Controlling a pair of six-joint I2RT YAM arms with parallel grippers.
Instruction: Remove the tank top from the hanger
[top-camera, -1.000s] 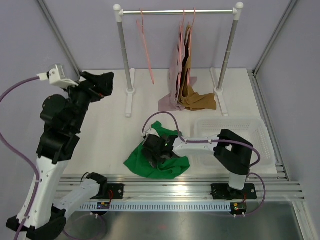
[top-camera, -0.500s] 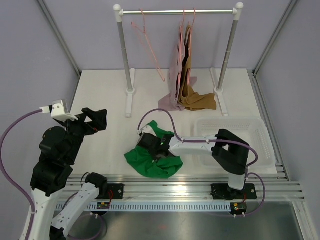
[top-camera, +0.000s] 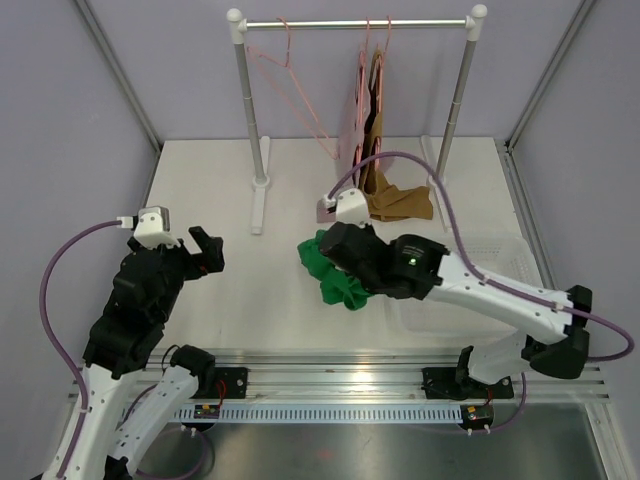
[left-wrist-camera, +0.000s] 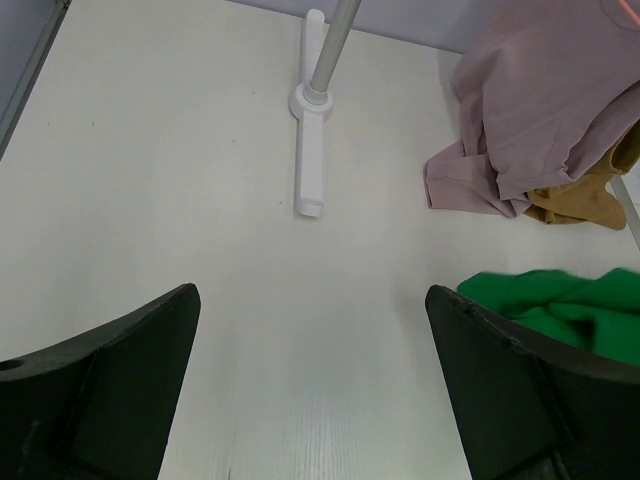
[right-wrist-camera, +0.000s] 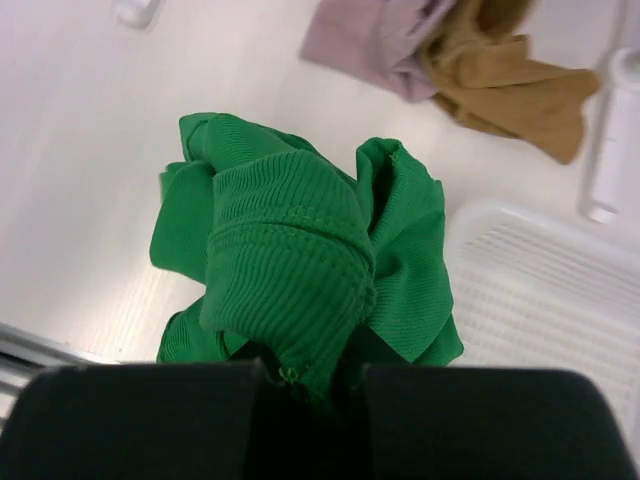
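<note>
The tank top is off its hanger (top-camera: 292, 88), so the robot's right gripper next needs to go to the right in the top view, lower over the white basket and release.
The green tank top (top-camera: 338, 277) hangs bunched in the air, off the hanger, with my right gripper (top-camera: 343, 252) shut on it. In the right wrist view its ribbed cloth (right-wrist-camera: 290, 265) fills the middle and runs down between the jaws of that gripper (right-wrist-camera: 310, 375). An empty pink hanger (top-camera: 292, 88) swings at an angle on the rail. Over the left part of the table my left gripper (top-camera: 208, 252) stands open, and its view (left-wrist-camera: 310, 300) shows only bare table between the fingers, with the green tank top (left-wrist-camera: 560, 300) at the right edge.
A white rack (top-camera: 355, 22) stands at the back, with a pink garment (top-camera: 353, 140) and a tan garment (top-camera: 395, 200) hanging on it and trailing on the table. A white basket (top-camera: 505, 262) sits at the right, below my right arm.
My right gripper shut on the green tank top and lifted it off the table, up and to the right. The left arm drew back and down. The empty hanger swung out.
</note>
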